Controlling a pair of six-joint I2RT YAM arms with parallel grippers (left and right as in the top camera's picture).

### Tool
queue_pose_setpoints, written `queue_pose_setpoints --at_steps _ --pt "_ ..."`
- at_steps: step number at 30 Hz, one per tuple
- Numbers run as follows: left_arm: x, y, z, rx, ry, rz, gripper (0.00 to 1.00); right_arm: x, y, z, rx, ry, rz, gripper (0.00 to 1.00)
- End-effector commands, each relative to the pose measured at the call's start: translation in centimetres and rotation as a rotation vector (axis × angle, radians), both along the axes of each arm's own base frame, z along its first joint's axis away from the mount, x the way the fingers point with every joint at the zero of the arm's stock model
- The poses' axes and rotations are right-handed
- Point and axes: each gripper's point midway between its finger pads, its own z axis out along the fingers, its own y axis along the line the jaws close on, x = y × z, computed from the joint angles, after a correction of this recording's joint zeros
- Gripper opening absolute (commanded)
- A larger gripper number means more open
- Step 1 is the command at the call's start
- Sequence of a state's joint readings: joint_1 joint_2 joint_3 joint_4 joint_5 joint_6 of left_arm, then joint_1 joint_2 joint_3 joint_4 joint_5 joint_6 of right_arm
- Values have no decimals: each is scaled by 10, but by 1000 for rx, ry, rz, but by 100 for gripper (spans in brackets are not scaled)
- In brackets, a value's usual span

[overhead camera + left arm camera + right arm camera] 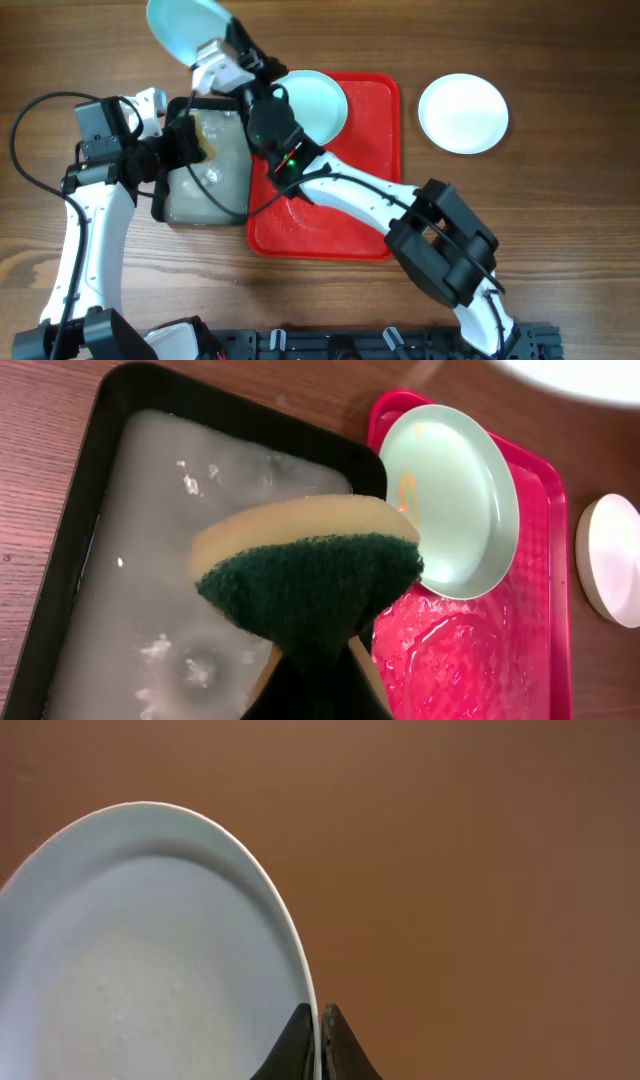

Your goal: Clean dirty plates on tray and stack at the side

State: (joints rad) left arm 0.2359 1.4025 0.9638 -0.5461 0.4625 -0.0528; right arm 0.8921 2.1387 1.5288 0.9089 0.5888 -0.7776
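Note:
The whiter plate (463,113) is below the robot's right gripper, to the gripper's right in the overhead view, so the robot needs to swing that way, lower the gripper's plate on top and release it.
My right gripper (222,52) is shut on the rim of a pale mint-blue plate (188,24), held up near the table's far edge; in the right wrist view the fingers pinch the rim (320,1020) of this plate (150,950). My left gripper (196,140) is shut on a yellow-and-green sponge (300,575) above the black tray. A second mint-blue plate (318,100) with an orange smear (408,488) lies in the far corner of the red tray (340,215). A whiter plate (463,113) sits on the table to the right of the tray.
A black tray (158,200) with cloudy grey water (150,560) stands against the red tray's left side. The red tray's surface (470,650) is wet. My right arm (370,200) crosses over the red tray.

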Motion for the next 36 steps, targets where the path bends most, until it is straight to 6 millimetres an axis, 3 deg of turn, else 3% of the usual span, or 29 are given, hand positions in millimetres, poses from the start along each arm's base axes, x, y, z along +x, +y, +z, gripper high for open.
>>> queue_pose_setpoints --at_steps 1,11,13,15,18,20,25,28,31,36 --pt "0 -3 -2 -1 -3 -26 4 -8 5 8 -106 -47 -34 4" --pt "0 -3 -2 -1 -3 -26 4 -7 7 1 -124 -27 -30 4" --pt "0 -3 -2 -1 -4 -26 4 -4 10 -16 -114 46 -10 4" --pt "0 -3 -2 -1 -3 -26 4 0 12 -46 -46 185 17 4" --pt "0 -3 -2 -1 -3 -26 4 4 5 -109 201 512 38 4" --pt "-1 -3 -2 -1 -3 -26 4 0 11 -133 264 653 102 4" --pt "-1 -3 -2 -1 -3 -26 4 -5 19 -146 299 798 237 4" --pt "-2 -3 -5 -3 3 -26 4 2 6 -134 401 873 280 4" --pt "-3 -3 -7 -4 8 -26 4 15 -19 -129 489 941 265 4" --pt "-3 -4 -6 -11 8 -26 4 32 -89 -154 576 1124 102 4"
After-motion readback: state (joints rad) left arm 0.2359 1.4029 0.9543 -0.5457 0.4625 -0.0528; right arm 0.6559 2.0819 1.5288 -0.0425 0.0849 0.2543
